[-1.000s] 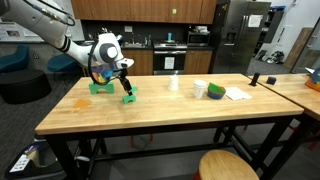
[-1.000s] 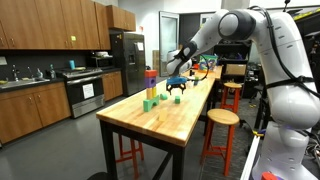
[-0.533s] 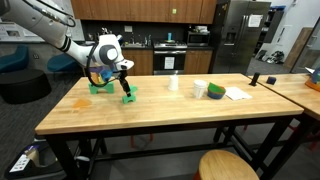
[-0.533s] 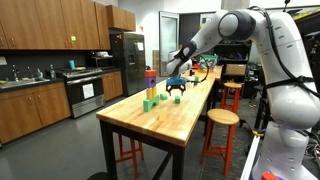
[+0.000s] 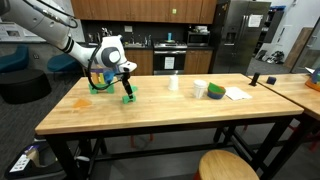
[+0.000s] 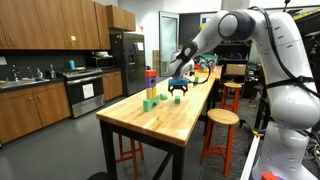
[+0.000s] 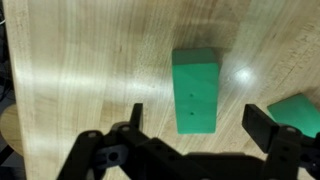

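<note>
My gripper has its fingers open. It should move down over the green block (image 5: 129, 98) (image 7: 195, 93), with one finger beside each long side.
My gripper (image 7: 198, 118) is open, and between its two dark fingers a green rectangular block (image 7: 194, 92) lies on the wooden table, apart from both. A second green block (image 7: 295, 112) shows at the right edge of the wrist view. In both exterior views the gripper (image 5: 124, 84) (image 6: 178, 88) hangs just above the table over a green block (image 5: 129, 98), with another green block (image 5: 100, 88) behind it. Nothing is held.
A stack of coloured blocks (image 6: 151, 78) stands near the green ones (image 6: 150, 103). Further along the table (image 5: 160, 118) are a white cup (image 5: 173, 83), a green and blue container (image 5: 215, 91) and a paper (image 5: 238, 94). An orange patch (image 5: 80, 102) and stools (image 5: 228, 166) (image 6: 222, 118) are nearby.
The arm has edged slightly sideways over the green block. The jaws stay open and the blocks have not moved.
</note>
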You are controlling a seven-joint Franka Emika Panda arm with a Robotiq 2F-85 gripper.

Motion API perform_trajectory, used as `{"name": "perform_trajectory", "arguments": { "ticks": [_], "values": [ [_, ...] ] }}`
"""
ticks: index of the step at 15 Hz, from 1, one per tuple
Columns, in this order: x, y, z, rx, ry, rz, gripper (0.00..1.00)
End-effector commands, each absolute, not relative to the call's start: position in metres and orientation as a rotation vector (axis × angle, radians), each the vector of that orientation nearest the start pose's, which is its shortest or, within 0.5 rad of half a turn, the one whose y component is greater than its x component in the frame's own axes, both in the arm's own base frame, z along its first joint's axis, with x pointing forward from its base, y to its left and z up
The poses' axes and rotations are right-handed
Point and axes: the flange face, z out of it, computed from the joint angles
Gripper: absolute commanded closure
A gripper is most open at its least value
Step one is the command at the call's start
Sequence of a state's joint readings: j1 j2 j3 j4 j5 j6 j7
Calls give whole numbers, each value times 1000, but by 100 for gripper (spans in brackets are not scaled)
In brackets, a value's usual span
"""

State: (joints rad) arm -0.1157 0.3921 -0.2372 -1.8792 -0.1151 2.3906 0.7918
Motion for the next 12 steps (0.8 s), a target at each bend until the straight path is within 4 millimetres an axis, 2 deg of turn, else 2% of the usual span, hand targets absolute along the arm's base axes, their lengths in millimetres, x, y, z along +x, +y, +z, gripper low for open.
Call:
{"name": "perform_trajectory", "arguments": {
  "ticks": [1, 3, 4, 5, 7, 12],
  "values": [
    [602, -216, 317, -2840, 1642, -260, 0],
    [603, -209, 312, -2874, 1612, -259, 0],
    [604, -206, 310, -2890, 1591, -254, 25],
    [605, -203, 309, -2905, 1591, -262, 26],
    [607, -199, 306, -2931, 1571, -261, 39],
    [607, -196, 296, -2947, 1537, -256, 79]
  ]
}}
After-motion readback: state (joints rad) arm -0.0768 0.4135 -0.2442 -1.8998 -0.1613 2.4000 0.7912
